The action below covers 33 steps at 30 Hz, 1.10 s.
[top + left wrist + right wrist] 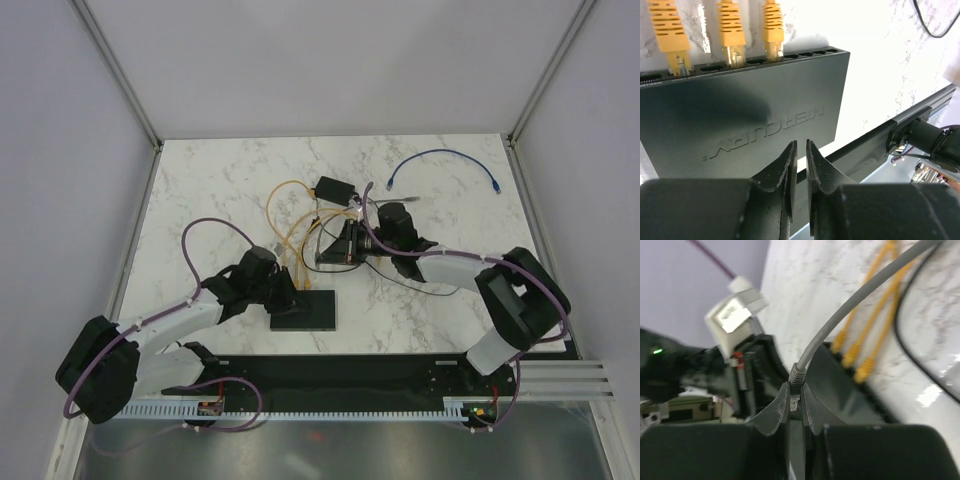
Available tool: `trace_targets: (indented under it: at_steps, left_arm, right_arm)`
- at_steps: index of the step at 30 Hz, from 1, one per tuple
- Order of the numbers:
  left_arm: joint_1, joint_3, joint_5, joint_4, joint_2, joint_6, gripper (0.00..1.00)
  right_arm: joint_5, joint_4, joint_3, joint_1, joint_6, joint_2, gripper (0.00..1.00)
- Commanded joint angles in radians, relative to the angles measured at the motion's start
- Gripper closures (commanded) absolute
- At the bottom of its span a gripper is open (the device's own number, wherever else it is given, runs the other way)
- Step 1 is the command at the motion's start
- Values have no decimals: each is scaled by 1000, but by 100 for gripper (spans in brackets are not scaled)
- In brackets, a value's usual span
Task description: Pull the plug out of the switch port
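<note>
Next, my right gripper will lift the plug, carry it outward, then lower and release it on the open tabletop below by the blue cable's near end.
The switch [312, 312] is a flat black box lying near the table's front; the left wrist view shows its lettered top [740, 110]. Three yellow plugs [730, 35] sit in its sockets. My left gripper [290, 297] is over the switch's near edge, jaws almost together with nothing between them [801, 150]. My right gripper [335, 248] is behind the switch and above it, shut [796, 392] on a grey plug [797, 377]. The plug is clear of the switch [840, 385], and its grey cable [840, 315] runs up and away.
A smaller black box [335, 187] with thin leads lies at mid-table behind the right gripper. A loose blue cable [445, 158] lies at the back right. Yellow cables [290, 215] loop from the switch toward the back. A black rail [340, 375] runs along the table's front edge.
</note>
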Motion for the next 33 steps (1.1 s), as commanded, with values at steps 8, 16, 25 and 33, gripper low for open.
trace_targets:
  at_steps: [8,16,25,33]
  left_arm:
    - [-6,7,-1,-18,-49,85,79]
    - [-6,15,5,-20,-116,89,78]
    - [-6,43,38,-53,-180,103,78]
    - [-6,15,39,-67,-230,117,77]
  right_arm:
    - [-175,-13,-9,13,133,-392,100]
    - [-200,24,91,15,243,-516,100]
    - [-172,29,242,15,262,-508,100]
    - [365,-862,672,12,-247,-473,100]
